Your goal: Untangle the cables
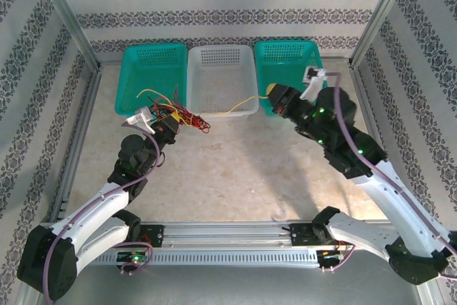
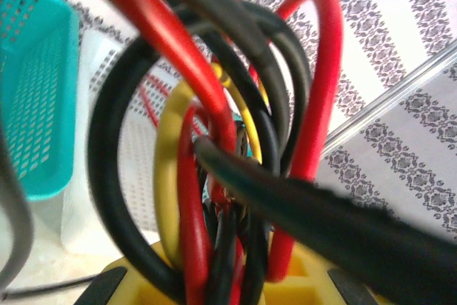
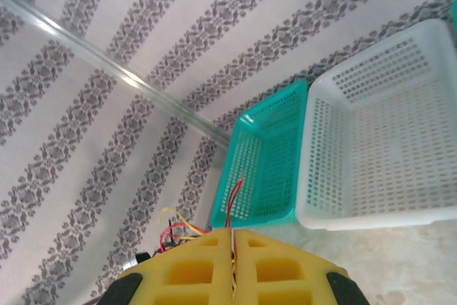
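My left gripper holds the knot and should next lower it back onto the open, bare tabletop before the white basket, below and back from the gripper. Then it should release the knot there.
The cables [image 1: 187, 116] are a knot of thin red, black and yellow wires just in front of the left teal basket [image 1: 136, 76]. My left gripper [image 1: 170, 121] is shut on this knot. In the left wrist view the looped cables [image 2: 214, 105] stand right before the lens and run down between the yellow fingers [image 2: 300, 283]. One yellow strand [image 1: 243, 103] stretches across the front of the white basket [image 1: 221, 49] to my right gripper [image 1: 273, 95]. That gripper [image 3: 232, 237] has its jaws pressed together on this thin strand, and in its wrist view red wires of the knot show farther off above them.
Three baskets stand in a row at the back: teal, white, and another teal one [image 1: 285, 45] behind my right gripper. The metal frame posts and patterned walls close in the sides and back. Bare tabletop [image 1: 235, 169] lies between the arms.
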